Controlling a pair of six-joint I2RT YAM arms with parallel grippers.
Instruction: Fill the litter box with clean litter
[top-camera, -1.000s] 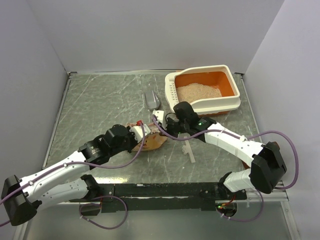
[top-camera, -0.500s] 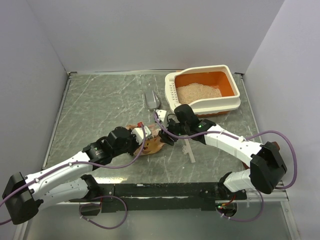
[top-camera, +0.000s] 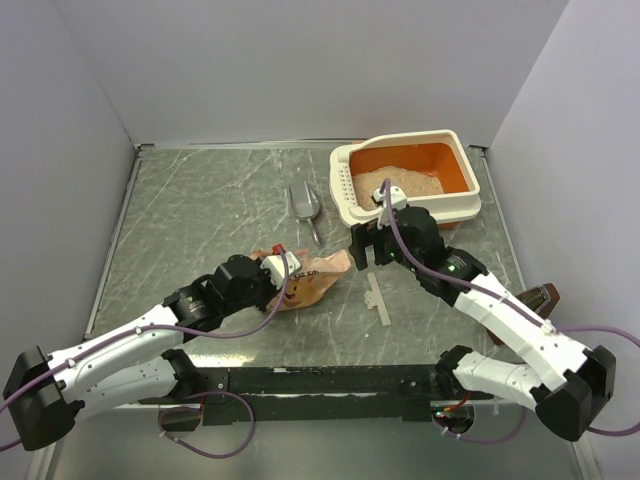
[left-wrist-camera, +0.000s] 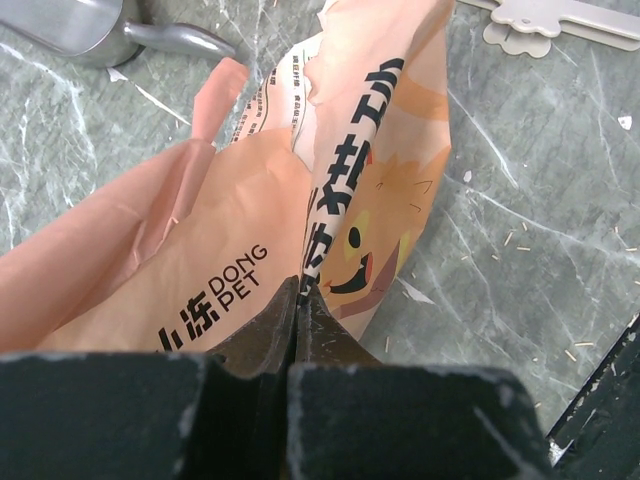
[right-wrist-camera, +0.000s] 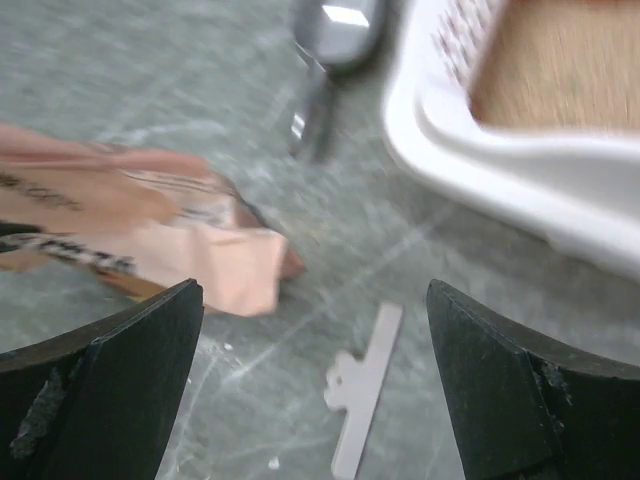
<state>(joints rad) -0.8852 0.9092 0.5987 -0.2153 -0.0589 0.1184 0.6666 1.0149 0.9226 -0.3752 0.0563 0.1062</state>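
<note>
The robot's right gripper will next move down and back onto the clip's scalloped tab (top-camera: 371, 298) (right-wrist-camera: 345, 383).
The litter box (top-camera: 470, 178), cream rim and orange basin, stands at the back right with pale beige clean litter (top-camera: 422, 181) heaped in it. It also shows at the top right of the right wrist view, the litter box (right-wrist-camera: 470, 165) holding the clean litter (right-wrist-camera: 565, 70). A tan-orange printed bag (top-camera: 315, 278) lies slumped on the table's middle. My left gripper (top-camera: 283, 272) is shut on the bag's edge, the dark jaws (left-wrist-camera: 300, 292) pinching the paper of the bag (left-wrist-camera: 200, 250). My right gripper (top-camera: 362, 250) hangs open just right of the bag (right-wrist-camera: 150, 235), with nothing between the fingers of the right gripper (right-wrist-camera: 312, 300).
A grey metal scoop (top-camera: 303, 203) lies left of the litter box. A white plastic clip (top-camera: 377, 300) lies on the table under my right gripper, the same clip (right-wrist-camera: 362, 388) seen between its fingers. A brown object (top-camera: 541, 297) sits by the right wall.
My right gripper has opened, let go of the bag and drawn back to the right and upward. The bag has sagged onto the table, still in the left gripper.
</note>
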